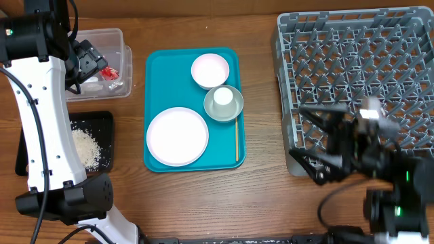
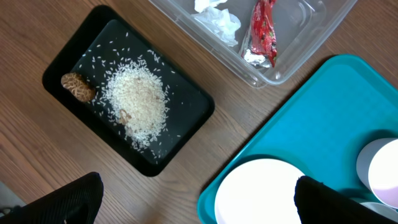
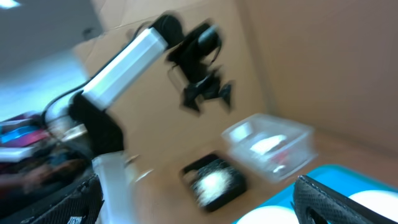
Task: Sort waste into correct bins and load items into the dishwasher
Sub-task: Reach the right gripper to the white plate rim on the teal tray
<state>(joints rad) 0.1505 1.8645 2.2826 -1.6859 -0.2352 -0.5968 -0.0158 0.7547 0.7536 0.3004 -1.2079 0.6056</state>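
I should swing my right gripper away from the rack next and tilt it down onto the white plate's rim facing the stick, as bare teal tray separates the white plate from the wooden stick.
My left gripper (image 1: 89,62) hangs open and empty above the clear tub (image 1: 116,41). The tub holds crumpled napkins (image 2: 217,18) and the red wrapper (image 2: 263,31). The black tray (image 1: 102,122) holds rice crumbs (image 2: 134,102) and a brown lump (image 2: 77,86). On the teal tray (image 1: 157,68) lie the white plate (image 1: 178,136), the white bowl (image 1: 210,70), the grey bowl (image 1: 232,108) with the white cup (image 1: 222,97) in it, and the wooden stick (image 1: 237,139). My right gripper (image 1: 313,144) is open and empty at the dish rack's (image 1: 359,61) front left corner.
In the left wrist view the open fingers (image 2: 202,202) frame bare wood and the plate's edge (image 2: 261,193). The right wrist view is blurred; its open fingers (image 3: 202,208) face the left arm (image 3: 124,65), the tub (image 3: 270,146) and the black tray (image 3: 214,180).
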